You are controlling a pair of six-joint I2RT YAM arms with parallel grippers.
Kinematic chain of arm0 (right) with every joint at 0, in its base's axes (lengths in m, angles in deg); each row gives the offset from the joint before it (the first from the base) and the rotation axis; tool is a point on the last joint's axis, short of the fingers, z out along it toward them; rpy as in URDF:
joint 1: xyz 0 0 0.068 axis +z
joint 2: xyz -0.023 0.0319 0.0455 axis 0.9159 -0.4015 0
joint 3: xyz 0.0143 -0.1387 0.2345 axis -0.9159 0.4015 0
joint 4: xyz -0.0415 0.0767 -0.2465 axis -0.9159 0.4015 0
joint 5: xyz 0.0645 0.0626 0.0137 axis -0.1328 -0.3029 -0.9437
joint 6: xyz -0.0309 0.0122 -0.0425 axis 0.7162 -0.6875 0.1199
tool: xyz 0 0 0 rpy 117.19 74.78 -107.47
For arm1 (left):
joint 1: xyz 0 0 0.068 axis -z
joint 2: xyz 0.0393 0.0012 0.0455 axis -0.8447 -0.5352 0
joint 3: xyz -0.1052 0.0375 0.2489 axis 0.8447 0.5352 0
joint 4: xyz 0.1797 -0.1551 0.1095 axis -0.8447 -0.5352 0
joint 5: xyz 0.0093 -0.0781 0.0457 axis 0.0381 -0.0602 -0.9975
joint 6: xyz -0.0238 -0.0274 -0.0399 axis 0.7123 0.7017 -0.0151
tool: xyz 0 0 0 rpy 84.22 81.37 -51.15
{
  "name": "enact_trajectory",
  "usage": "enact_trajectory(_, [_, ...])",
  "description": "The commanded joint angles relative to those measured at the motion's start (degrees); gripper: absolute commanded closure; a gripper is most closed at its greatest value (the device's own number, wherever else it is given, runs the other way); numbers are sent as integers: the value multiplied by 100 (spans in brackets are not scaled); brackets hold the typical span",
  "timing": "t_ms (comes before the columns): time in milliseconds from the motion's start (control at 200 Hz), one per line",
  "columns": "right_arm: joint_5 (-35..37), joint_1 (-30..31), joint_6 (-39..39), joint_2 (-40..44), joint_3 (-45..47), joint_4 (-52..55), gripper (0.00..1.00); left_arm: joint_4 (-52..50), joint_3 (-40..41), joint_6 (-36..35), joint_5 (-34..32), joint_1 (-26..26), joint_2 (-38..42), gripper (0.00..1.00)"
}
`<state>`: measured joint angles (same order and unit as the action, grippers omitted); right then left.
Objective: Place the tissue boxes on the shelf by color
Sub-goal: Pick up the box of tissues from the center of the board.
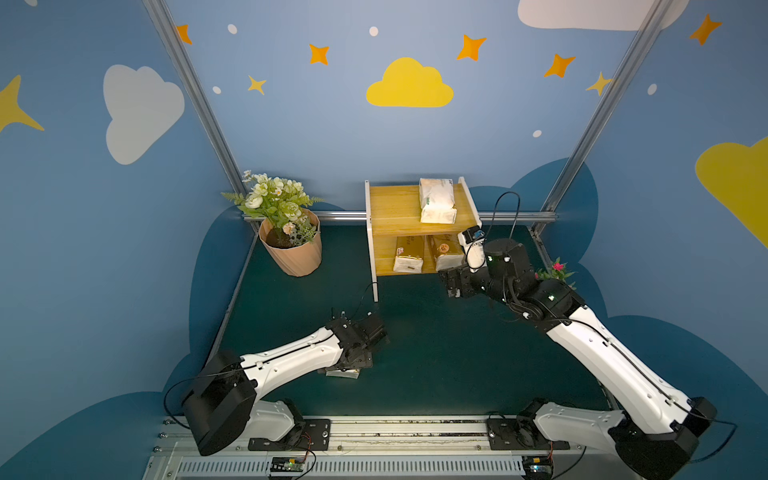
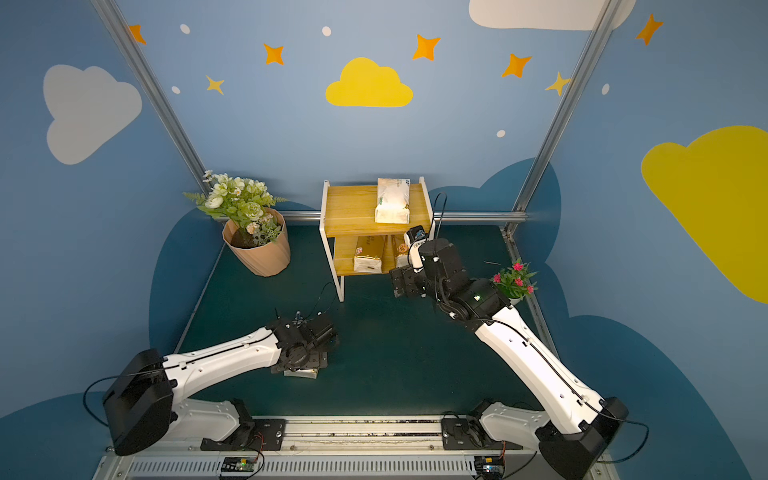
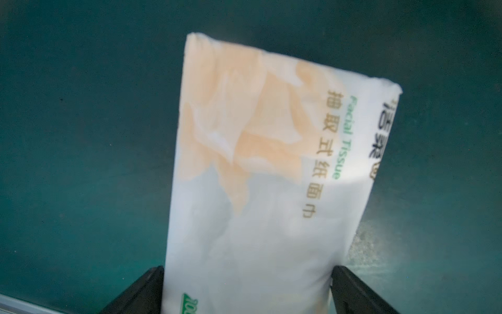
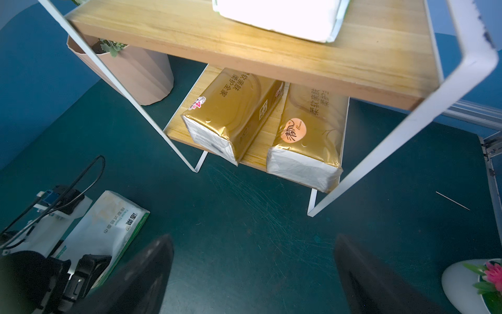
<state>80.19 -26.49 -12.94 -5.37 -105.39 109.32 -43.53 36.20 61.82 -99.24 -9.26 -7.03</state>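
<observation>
The two long sides of the box are already between the open fingers of my left gripper. So it will move down next over the middle of the white tissue box (image 3: 248, 293) and close there.
A white tissue box with green lettering (image 3: 271, 163) lies flat on the green mat, mostly hidden under the left arm in both top views (image 1: 343, 374) (image 2: 301, 374). My left gripper (image 3: 247, 269) is open, one finger along each long side of this pack. The shelf (image 1: 395, 208) stands at the back. Its top board carries another white tissue box (image 1: 436, 199). Two gold tissue boxes (image 4: 233, 108) (image 4: 309, 130) lie side by side on the lower board. My right gripper (image 4: 252, 242) hangs open with nothing in it, just in front of the shelf's right end (image 1: 451, 286).
A peach flowerpot with white flowers (image 1: 291, 249) stands left of the shelf. A small white pot with pink flowers (image 2: 515, 282) sits at the mat's right edge behind the right arm. A thin stick (image 4: 452, 200) lies on the mat. Blue walls close in three sides.
</observation>
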Motion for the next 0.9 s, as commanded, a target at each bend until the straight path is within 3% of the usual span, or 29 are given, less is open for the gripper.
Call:
enact_trajectory(0, [-29,-17,70,163,-72,55,1,-140,29,3,5,-4,131,0])
enact_trajectory(896, [-30,-2,-145,255,230,-234,1,-183,112,-200,555,-4,-202,0])
